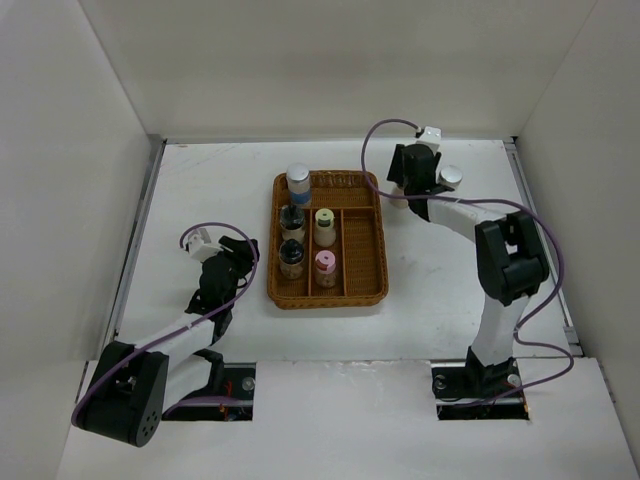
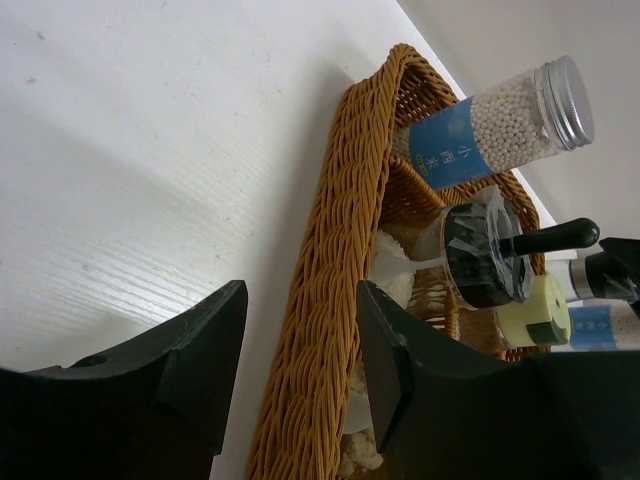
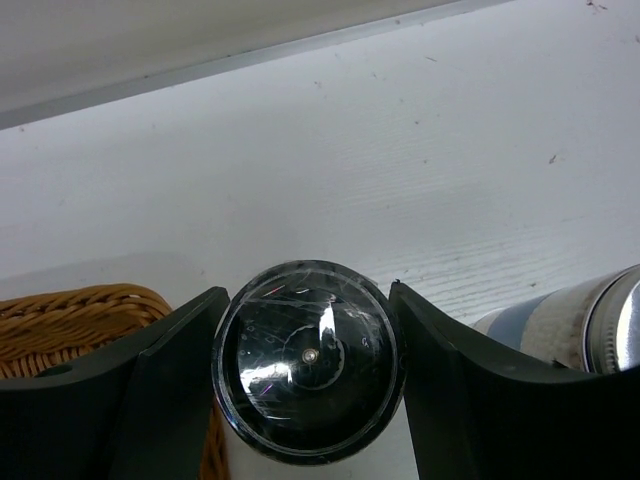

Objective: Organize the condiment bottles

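The robot's right gripper will rise, swing back over the tray's rim and lower the black-capped bottle into the section of the tray beside the cream-capped one, because that space is empty.
Five condiment bottles stand in the wicker tray (image 1: 360, 250): a silver-capped white-and-blue one (image 1: 298, 180), two dark-capped ones (image 1: 292, 215) (image 1: 291, 255), a cream-capped one (image 1: 325, 225) and a pink-capped one (image 1: 325, 265). My right gripper (image 1: 410, 185) is by the tray's back right corner, shut on a black-capped bottle (image 3: 308, 360) that fills the space between its fingers. Another silver-capped bottle (image 1: 450, 177) stands just right of it and also shows in the right wrist view (image 3: 570, 320). My left gripper (image 1: 245, 262) is open and empty, left of the tray.
In the left wrist view the tray's left rim (image 2: 330, 300) lies between the open fingers, with the silver-capped bottle (image 2: 500, 125), a dark-capped one (image 2: 485, 255) and the cream cap (image 2: 535, 310) beyond. White walls enclose the table on three sides.
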`<state>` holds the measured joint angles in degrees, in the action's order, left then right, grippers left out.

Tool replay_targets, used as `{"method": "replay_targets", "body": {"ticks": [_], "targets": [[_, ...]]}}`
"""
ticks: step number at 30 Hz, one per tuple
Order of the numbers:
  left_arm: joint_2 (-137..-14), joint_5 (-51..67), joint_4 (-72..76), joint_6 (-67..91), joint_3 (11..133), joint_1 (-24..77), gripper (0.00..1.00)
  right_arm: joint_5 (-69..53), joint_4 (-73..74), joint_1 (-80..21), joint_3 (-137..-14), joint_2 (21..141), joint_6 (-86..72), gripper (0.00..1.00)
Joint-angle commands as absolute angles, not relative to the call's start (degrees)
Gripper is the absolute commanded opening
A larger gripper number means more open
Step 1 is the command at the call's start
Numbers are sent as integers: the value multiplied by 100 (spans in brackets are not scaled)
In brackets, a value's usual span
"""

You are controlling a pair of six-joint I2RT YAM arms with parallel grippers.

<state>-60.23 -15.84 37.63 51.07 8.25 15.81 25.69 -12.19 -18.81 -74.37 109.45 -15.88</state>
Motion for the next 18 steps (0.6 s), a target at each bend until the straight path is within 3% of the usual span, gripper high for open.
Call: {"method": "replay_targets", "body": {"ticks": [1, 11, 18], "targets": [[-6047, -1547, 4078, 5168, 844, 1578, 46, 2540, -1651, -1903, -7410, 10425, -1538, 53], [-6021, -1591, 4078, 5142, 853, 1630, 46, 2768, -1987, -2543, -6399, 8527, -1424, 52], [-5985, -1608, 4078, 5133, 844, 1639, 46, 2707, -1951, -3378, -5933, 8016, -1625, 52]]}}
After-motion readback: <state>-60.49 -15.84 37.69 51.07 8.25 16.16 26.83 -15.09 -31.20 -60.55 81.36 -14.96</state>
